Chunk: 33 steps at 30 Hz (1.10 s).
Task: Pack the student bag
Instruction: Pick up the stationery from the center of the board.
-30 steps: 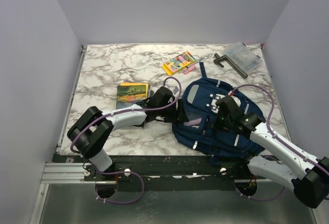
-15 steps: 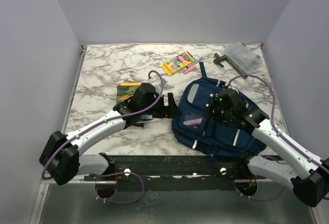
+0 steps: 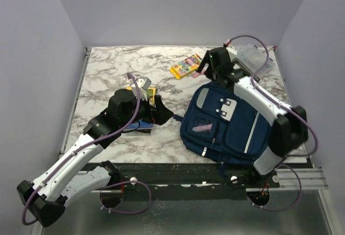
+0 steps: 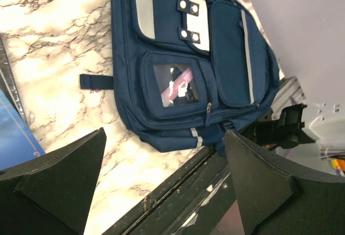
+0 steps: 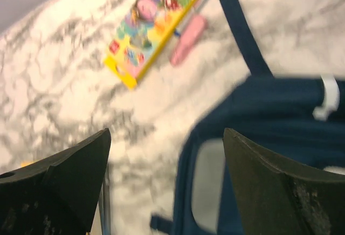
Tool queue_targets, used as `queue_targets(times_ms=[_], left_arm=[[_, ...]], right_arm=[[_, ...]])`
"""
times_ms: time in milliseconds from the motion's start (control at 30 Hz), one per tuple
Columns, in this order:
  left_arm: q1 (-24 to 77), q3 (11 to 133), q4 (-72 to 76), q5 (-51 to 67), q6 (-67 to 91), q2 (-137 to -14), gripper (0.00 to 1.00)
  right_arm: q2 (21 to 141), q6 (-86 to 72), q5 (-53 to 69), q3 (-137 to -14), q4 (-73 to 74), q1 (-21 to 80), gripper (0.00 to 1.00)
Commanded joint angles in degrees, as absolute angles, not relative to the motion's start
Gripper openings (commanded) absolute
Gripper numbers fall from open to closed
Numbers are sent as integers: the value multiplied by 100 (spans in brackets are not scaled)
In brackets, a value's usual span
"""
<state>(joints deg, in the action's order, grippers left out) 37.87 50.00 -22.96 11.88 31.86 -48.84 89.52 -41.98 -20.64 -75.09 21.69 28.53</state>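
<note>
I will next lower my right gripper, with its fingers open, around the body of the pink marker [image 3: 198, 74] below, beside the yellow crayon box. The marker's body lies there clear of the bag [image 3: 232, 127].
The student bag [image 3: 232, 127], navy with grey panels, lies flat on the marble table at the near right, front side up. A pink item [image 4: 177, 83] shows through its small window pocket. My left gripper [image 3: 161, 113] hovers just left of the bag, above a book [image 3: 150, 91], open with nothing between its fingers. In the left wrist view the bag [image 4: 226, 46] fills the top and the gripper [image 4: 164, 184] stands wide over the table's front edge. My right gripper [image 3: 205, 68] is open above the bag's top edge, near the bag's strap [image 5: 241, 30].
A yellow crayon box [image 3: 187, 66] and a pink stick [image 5: 188, 39] lie on the table beyond the bag. A clear plastic case [image 3: 257, 56] sits at the back right corner, partly behind the right arm. The book's blue cover [image 4: 13, 138] shows at the left.
Both grippers opened and left the bag. The left arm drew back to the left over the book. The right arm swung to the far side, toward the crayon box.
</note>
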Motion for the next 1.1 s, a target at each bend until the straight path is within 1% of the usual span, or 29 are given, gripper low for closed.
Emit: queue_targets(times_ms=[0,167,267,367,500,733,900,1067], left_arm=[[3744,5460,-2875,1149,2428,-5030,94],[3727,5575,-2893,1266,2224,-5068,94],[3720,5384,-2732,1258,2144,-5015,94],[3718,5301,-2690,1206,2067,-5036,94],[3709,5234,-2657,1212,2035,-5028,94],[3707,5155,-2557,1263,1953,-4991,94],[3701,5075,-2506,1257,1947,-4914,94],[3700,4989,-2470,1268,1942,-4837,94]], right_arm=[[10629,-4060,-2526,-9034,1931,2640,88],[12376,-3850,-2713,-10958,2561,2611,86],[13034,-3824,-2870,-11647,2874,2602,85],[13434,-3867,-2910,-11860,2963,2602,81],[13704,-4067,-3120,-11922,3231,2601,80],[13960,-4094,-3231,-11899,3235,2602,73],[14104,-3951,-3222,-11989,3104,2599,74],[14456,-3868,-3237,-12381,3281,2601,74]])
